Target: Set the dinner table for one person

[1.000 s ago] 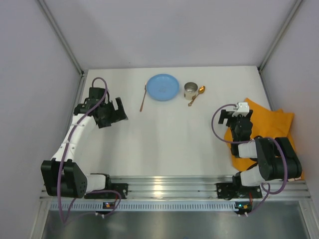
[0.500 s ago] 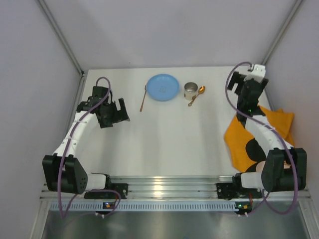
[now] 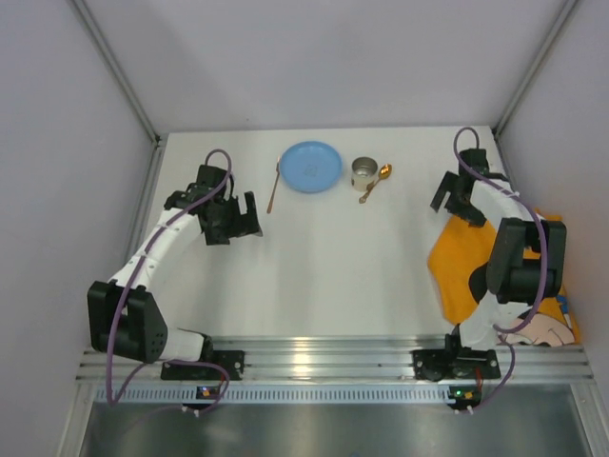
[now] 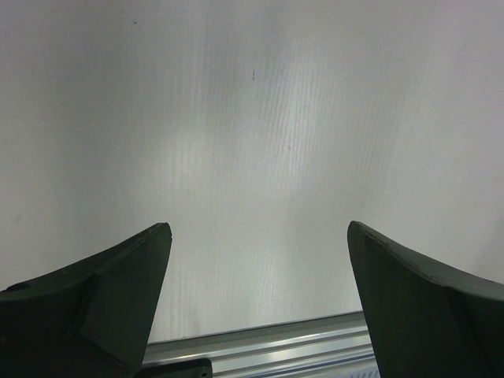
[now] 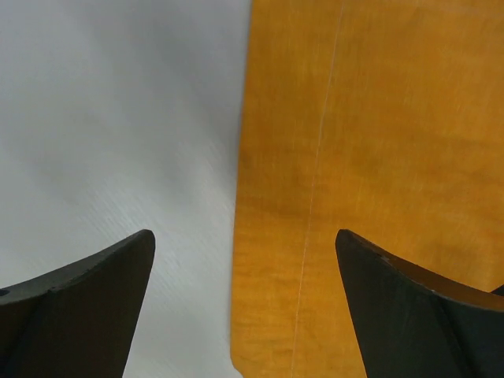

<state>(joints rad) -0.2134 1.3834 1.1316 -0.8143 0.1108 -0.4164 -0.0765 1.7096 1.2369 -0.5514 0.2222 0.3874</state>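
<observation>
The placemat's far corner (image 3: 434,260) (image 5: 247,351) is the next place for my right gripper, which will go down and move slightly back onto it.
The white dinner table (image 3: 324,267) bears a blue plate (image 3: 310,167) at the far middle. A thin copper-coloured utensil (image 3: 272,187) lies just left of the plate. A metal cup (image 3: 364,173) stands to the plate's right, with a gold spoon (image 3: 377,180) beside it. My left gripper (image 3: 243,221) is open and empty, left of the utensil; its wrist view shows only bare table (image 4: 260,118) between the open fingers, gripper (image 4: 257,227). My right gripper (image 3: 455,205) is open and empty over the far left edge of the orange placemat (image 3: 457,271), gripper (image 5: 244,234), placemat (image 5: 370,157).
The orange placemat lies rumpled at the right side, partly under the right arm, with a printed figure (image 3: 542,328) at its near end. Grey walls enclose the table on three sides. A metal rail (image 3: 324,357) runs along the near edge and also shows in the left wrist view (image 4: 260,346).
My right arm swung back from the far right corner and down to the placemat's far left edge. My left gripper moved right, toward the utensil. The plate, cup and spoon stayed put.
</observation>
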